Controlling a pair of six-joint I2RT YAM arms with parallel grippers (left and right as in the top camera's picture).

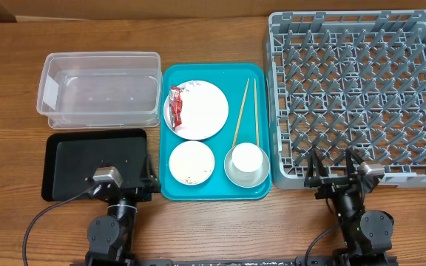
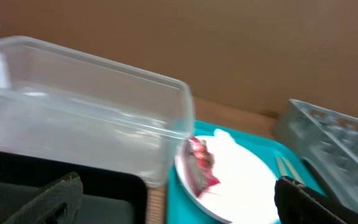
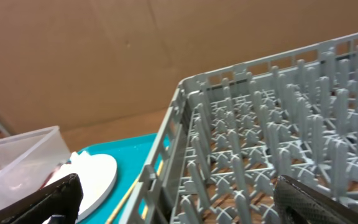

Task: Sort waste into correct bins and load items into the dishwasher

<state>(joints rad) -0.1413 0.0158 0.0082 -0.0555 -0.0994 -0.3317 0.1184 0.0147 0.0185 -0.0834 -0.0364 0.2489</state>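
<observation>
The white cup sits stacked in the silvery bowl, so next I need to swing my left gripper, tipped downward, over the small bowl onto the cup's rim facing that bowl [image 1: 234,157].
A red wrapper [image 1: 174,106] lies on the left of the white plate [image 1: 202,111] in the teal tray [image 1: 214,74]; it also shows in the left wrist view [image 2: 199,163]. A small bowl [image 1: 191,162] holds a few rice scraps. A white cup [image 1: 247,157] sits in the silvery bowl [image 1: 231,174]. Chopsticks [image 1: 241,112] lie right of the plate. The clear tub [image 1: 98,89] and black tray [image 1: 95,159] are at the left, the grey dish rack [image 1: 361,96] at the right. My left gripper [image 1: 143,181] [image 2: 176,208] is open at the black tray's right end. My right gripper [image 1: 333,168] [image 3: 179,208] is open at the rack's near edge. A tissue shows on the white plate in the wrist views.
A brown wall stands behind the table, as the wrist views show. The tub's near right corner [image 2: 179,124] is close in front of my left gripper. The rack's far left corner [image 3: 188,99] and its upright pegs rise in front of my right gripper.
</observation>
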